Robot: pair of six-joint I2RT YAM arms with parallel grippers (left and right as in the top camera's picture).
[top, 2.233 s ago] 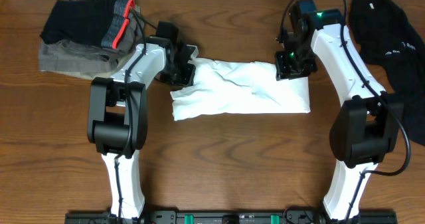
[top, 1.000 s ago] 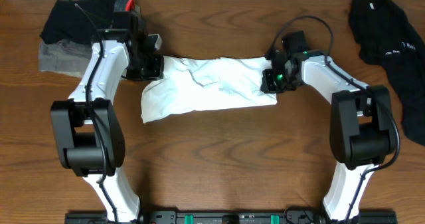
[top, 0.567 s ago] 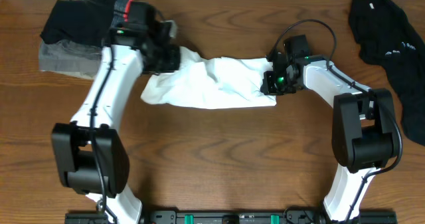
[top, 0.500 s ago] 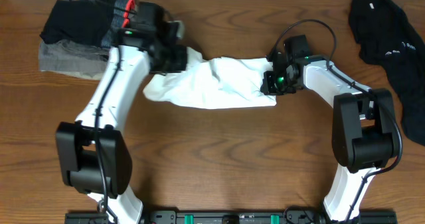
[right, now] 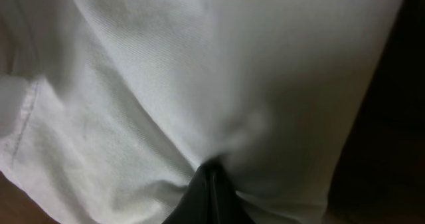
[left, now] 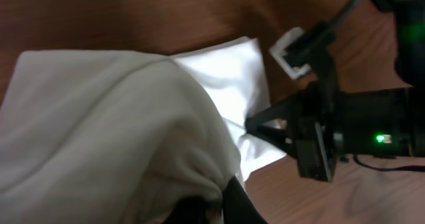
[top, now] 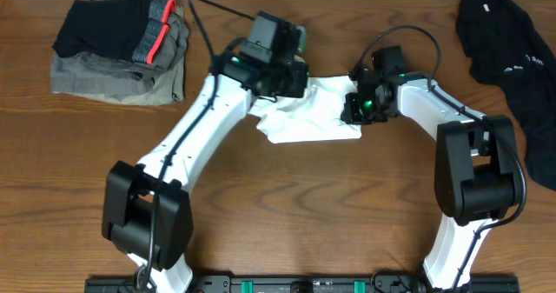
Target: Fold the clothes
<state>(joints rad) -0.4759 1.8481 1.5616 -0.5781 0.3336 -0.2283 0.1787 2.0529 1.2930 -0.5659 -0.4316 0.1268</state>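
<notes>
Bare tabletop lies just right of my right gripper in the overhead view, so next my right gripper will draw the bunched shirt's edge that way and release it.
The white T-shirt lies bunched in the upper middle of the table, doubled over on itself. My left gripper is shut on its left end and holds that end lifted over the right part; in the left wrist view the cloth drapes over the jaws. My right gripper is shut on the shirt's right edge, low at the table. The right wrist view shows its closed fingers pinching white fabric. The logo and lettering are hidden.
A stack of folded dark and grey clothes with a red stripe sits at the back left. A black garment lies at the back right. The right arm's wrist with a green light shows in the left wrist view.
My left gripper has carried the shirt's left end far to the right, over toward the right gripper, so the shirt is now half as long. The right gripper has moved down and closed.
</notes>
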